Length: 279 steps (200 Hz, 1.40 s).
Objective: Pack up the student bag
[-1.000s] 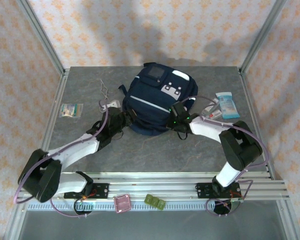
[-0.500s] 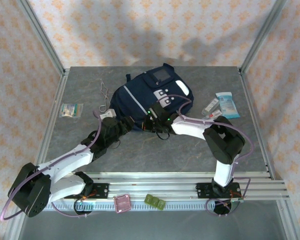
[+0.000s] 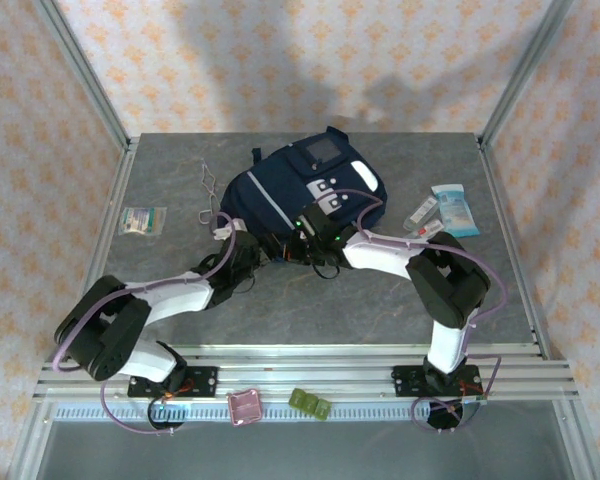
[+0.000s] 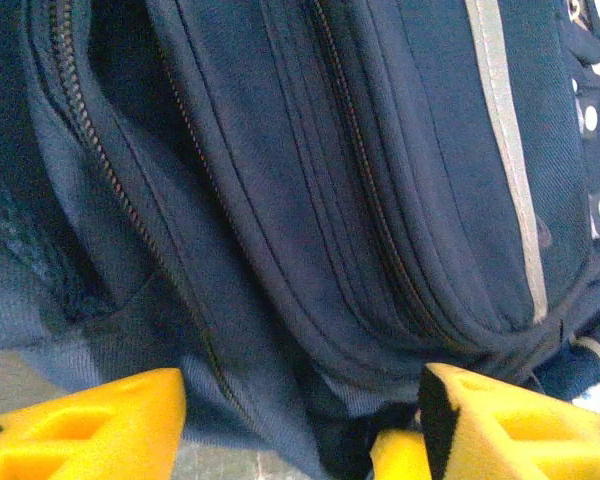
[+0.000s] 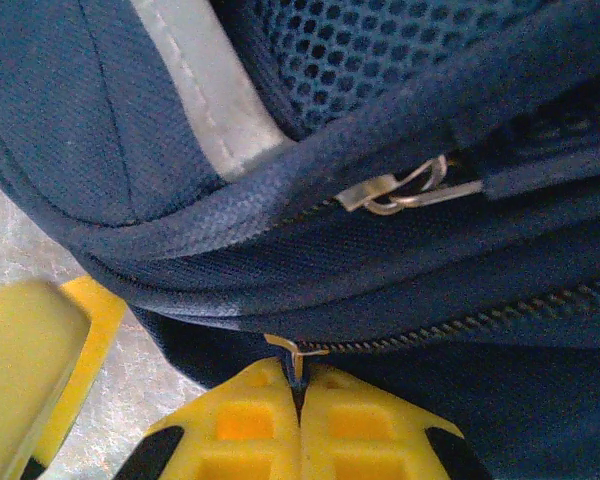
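My right gripper drags the zipper pull by the bag's near edge along the zipper's teeth, which stretch toward the tissue pack's side, then releases the zipper pull next.
The student bag (image 3: 300, 190), navy with a light-grey stripe and a white-grey front patch, lies at the middle back of the table. My right gripper (image 3: 308, 245) sits at its near edge, shut on a small metal zipper pull (image 5: 300, 358) of a zipper running right across the bag (image 5: 380, 270). A second zipper pull (image 5: 405, 188) hangs free higher up. My left gripper (image 3: 263, 252) is just left of the right one, open, its yellow fingers (image 4: 80, 430) standing apart on either side of the bag's lower seam (image 4: 310, 200).
A light-blue tissue pack (image 3: 455, 210) and a small tube (image 3: 423, 213) lie right of the bag. A green-white packet (image 3: 143, 220) and a thin cord (image 3: 209, 190) lie to its left. A pink tray (image 3: 246, 406) and a green one (image 3: 310, 403) sit on the front rail.
The bag has swung left and turned. My right gripper moved left with the zipper pull in it. My left arm folded in closer and its jaws stand wider.
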Available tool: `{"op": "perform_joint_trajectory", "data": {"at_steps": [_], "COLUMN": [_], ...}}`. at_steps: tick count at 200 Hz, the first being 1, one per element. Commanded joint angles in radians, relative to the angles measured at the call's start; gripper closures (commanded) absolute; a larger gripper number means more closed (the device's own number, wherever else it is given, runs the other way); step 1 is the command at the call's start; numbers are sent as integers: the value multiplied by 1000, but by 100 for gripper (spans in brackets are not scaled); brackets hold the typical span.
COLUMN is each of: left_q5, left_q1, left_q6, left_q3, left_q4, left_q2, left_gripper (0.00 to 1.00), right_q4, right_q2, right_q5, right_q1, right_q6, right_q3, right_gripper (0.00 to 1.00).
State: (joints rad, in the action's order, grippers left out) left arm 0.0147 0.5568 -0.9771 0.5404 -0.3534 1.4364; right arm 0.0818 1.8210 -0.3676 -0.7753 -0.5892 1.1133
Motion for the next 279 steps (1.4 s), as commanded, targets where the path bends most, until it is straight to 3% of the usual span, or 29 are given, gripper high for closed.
{"op": "perform_joint_trajectory", "data": {"at_steps": [1, 9, 16, 93, 146, 203, 264, 279], "left_q5": [89, 112, 127, 97, 68, 66, 96, 97], "left_q1": [4, 3, -5, -85, -98, -115, -187, -187], "left_q6": [-3, -7, -21, -36, -16, 101, 232, 238], "left_q3": [40, 48, 53, 17, 19, 129, 337, 343], "left_q4": [-42, -26, 0, 14, 6, 76, 191, 207], "left_q2": [49, 67, 83, 132, 135, 154, 231, 203], "left_gripper": [58, 85, 100, 100, 100, 100, 100, 82], "right_q4": [-17, 3, 23, 314, 387, 321, 52, 48], "right_q2": [-5, -8, -13, -63, -97, -176, -208, -225], "right_q5": [-22, -6, 9, 267, 499, 365, 27, -4], "right_q1": [-8, -8, -7, 121, 192, 120, 31, 31], "right_q6": [40, 46, 52, 10, 52, 82, 66, 88], "right_q3": [47, 49, 49, 35, 41, -72, -104, -75], "right_gripper": [100, 100, 100, 100, 100, 100, 100, 100]}}
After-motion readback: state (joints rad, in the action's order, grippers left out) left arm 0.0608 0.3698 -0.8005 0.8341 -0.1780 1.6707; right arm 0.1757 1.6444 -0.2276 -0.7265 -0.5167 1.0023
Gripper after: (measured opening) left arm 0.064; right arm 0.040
